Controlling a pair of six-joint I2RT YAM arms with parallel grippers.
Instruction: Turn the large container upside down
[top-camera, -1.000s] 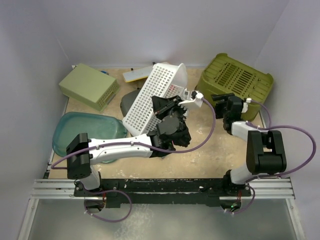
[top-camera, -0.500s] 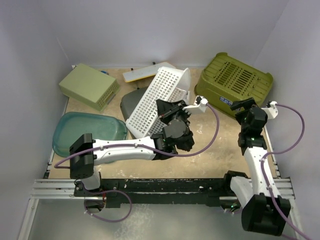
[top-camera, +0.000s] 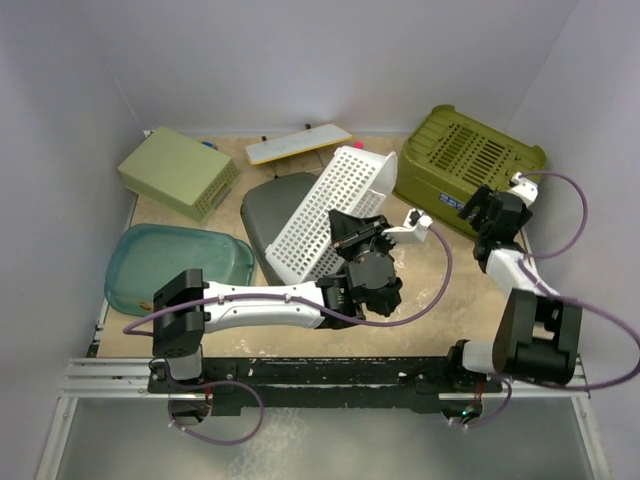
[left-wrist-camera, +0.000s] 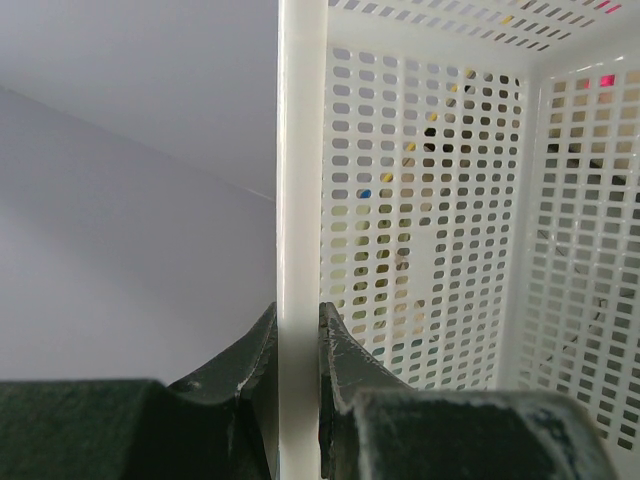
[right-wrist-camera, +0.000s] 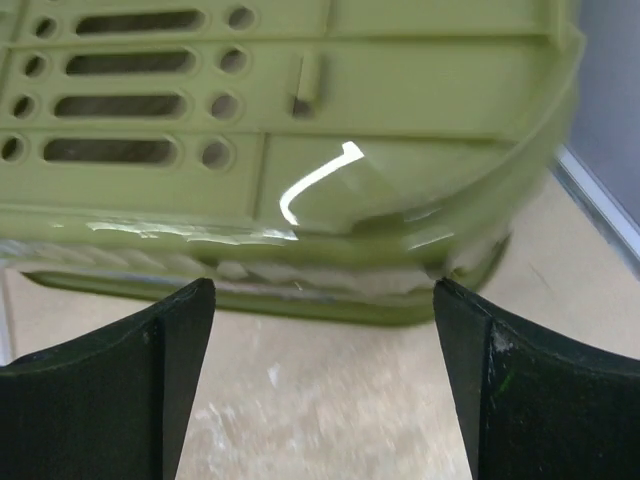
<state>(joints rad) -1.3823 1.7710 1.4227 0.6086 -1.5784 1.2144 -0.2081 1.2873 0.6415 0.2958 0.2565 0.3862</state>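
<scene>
I will next move my left gripper back, down and to the right in the top view to let go of the basket on the bare tabletop, because the grey tub is underneath.
The large container is an olive-green tub at the back right, resting with its slotted base facing up. In the right wrist view its slotted base fills the top of the frame. My right gripper is open just in front of its near side, and its jaws stand wide apart above the table, touching nothing. My left gripper is shut on the rim of a white perforated basket and holds it tilted. The rim runs straight up between the fingers.
A dark grey tub lies under the white basket. A teal tub sits at the left, a pale yellow-green basket at the back left, and a flat yellow lid at the back. Walls close in the back and sides.
My left gripper has carried the white basket to the right and tipped it lower. My right arm has swung right and brought its gripper up to the olive tub's near side.
</scene>
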